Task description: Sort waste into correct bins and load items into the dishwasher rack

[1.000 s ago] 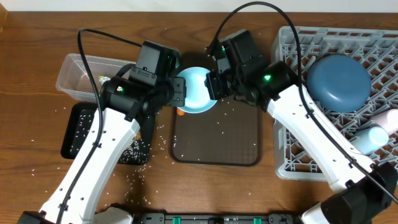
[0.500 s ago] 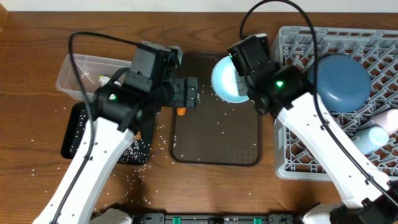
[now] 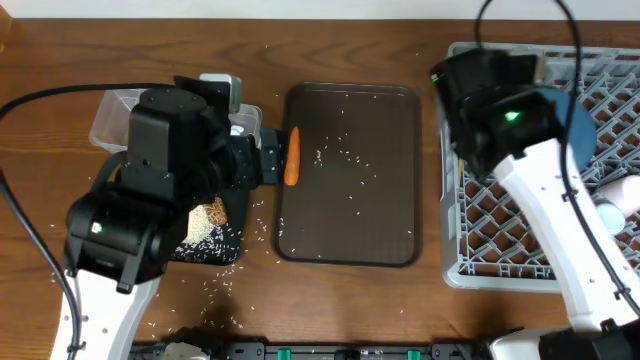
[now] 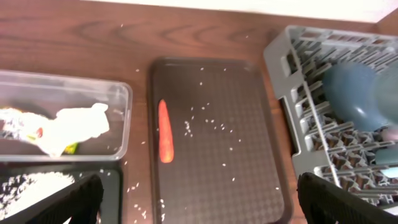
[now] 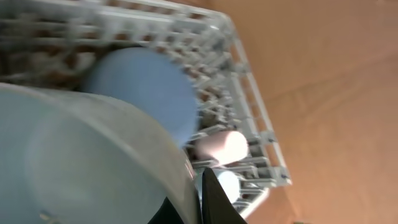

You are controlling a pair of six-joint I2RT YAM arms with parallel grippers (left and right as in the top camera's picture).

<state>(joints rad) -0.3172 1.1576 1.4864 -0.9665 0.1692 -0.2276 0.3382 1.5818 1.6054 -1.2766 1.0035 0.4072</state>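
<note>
The rack's slots on the tray side are below my right gripper on that side of the rack. My right gripper should next move down toward the brown tray and let go of the bowl's rim at those slots.
My right gripper (image 5: 198,186) is shut on the rim of the light blue bowl (image 5: 81,162), which hangs over the grey dishwasher rack (image 3: 500,240). In the rack lie the dark blue bowl (image 5: 149,93), a pink cup (image 5: 217,146) and a blue cup (image 5: 227,183). My left gripper (image 4: 202,208) stands wide open and empty above the left edge of the brown tray. An orange carrot (image 4: 165,130) lies on that tray. The clear tub (image 4: 121,118) holds a white tissue (image 4: 74,124) and a wrapper (image 4: 18,121). Rice (image 4: 31,186) lies in the black tray (image 4: 106,177).
The brown serving tray (image 3: 350,230) lies between the bins and the rack, sprinkled with rice grains (image 3: 330,155). More grains dot the wooden table (image 3: 240,285) around the black tray. My left arm covers most of both bins from above.
My left gripper opened, let go of the bowl and drew back to the left. My right arm carried the bowl to the right, over the rack. The carrot now shows in full.
</note>
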